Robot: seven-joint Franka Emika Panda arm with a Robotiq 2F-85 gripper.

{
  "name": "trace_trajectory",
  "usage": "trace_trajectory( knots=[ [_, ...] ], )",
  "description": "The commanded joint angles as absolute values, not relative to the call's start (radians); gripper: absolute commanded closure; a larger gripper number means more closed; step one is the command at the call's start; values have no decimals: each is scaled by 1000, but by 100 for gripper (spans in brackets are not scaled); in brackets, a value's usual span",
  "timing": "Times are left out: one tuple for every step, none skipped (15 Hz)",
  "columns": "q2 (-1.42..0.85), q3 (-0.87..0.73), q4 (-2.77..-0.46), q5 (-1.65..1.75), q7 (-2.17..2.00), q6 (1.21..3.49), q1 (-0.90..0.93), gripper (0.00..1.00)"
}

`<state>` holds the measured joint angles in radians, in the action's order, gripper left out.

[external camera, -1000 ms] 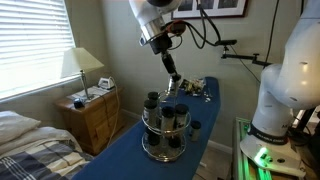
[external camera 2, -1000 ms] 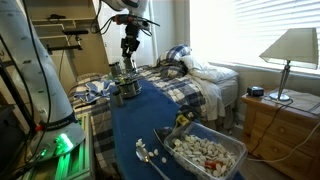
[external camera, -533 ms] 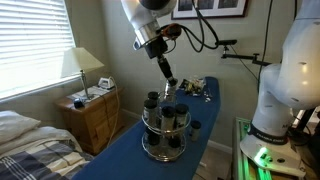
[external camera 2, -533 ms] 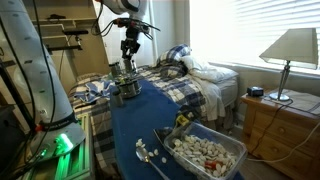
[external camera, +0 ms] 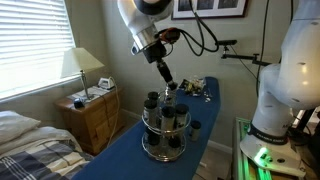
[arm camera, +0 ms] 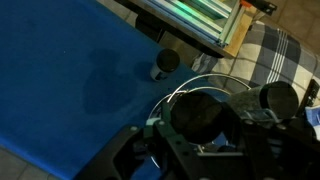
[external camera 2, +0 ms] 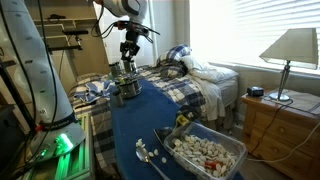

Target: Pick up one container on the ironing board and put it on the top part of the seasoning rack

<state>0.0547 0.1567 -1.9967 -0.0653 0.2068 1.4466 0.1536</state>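
Observation:
The jar goes down with my gripper and is released inside the rack's top level (external camera: 170,101) next, just below my gripper, because it hangs over that level's wire ring.
The seasoning rack (external camera: 165,128), a round two-tier metal carousel with dark-lidded jars, stands on the blue ironing board (external camera: 130,155); both exterior views show it (external camera 2: 125,88). My gripper (external camera: 168,86) hangs just over the rack's top tier, also in an exterior view (external camera 2: 127,66). In the wrist view the gripper (arm camera: 200,125) is shut on a dark-lidded jar (arm camera: 198,113), held above the rack's wire ring (arm camera: 205,82). Another jar (arm camera: 276,97) sits in the rack beside it. A loose jar (arm camera: 165,62) stands on the board (arm camera: 70,80).
A clear plastic tub of small whitish pieces and a metal spoon lie on the board's near end. A wooden nightstand (external camera: 90,112) with a lamp stands beside the board, with a bed (external camera 2: 190,80) along it. The white robot base (external camera: 290,80) stands close by.
The arm has shifted slightly sideways and a little lower over the rack's top tier, still holding the jar.

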Motion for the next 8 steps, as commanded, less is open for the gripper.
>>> trace_trajectory(
  knots=[
    [42, 156, -1985, -71, 225, 1446, 157, 75],
    [40, 157, -1985, -67, 225, 1445, 157, 75],
    [38, 157, -1986, -61, 223, 1445, 157, 75],
    [36, 157, -1988, -58, 221, 1447, 157, 75],
    [33, 157, -1988, -57, 221, 1446, 157, 75],
    [30, 157, -1989, -57, 220, 1446, 157, 75],
    [28, 158, -1990, -57, 220, 1447, 157, 75],
    [25, 158, -1990, -57, 220, 1448, 157, 75]
  ],
)
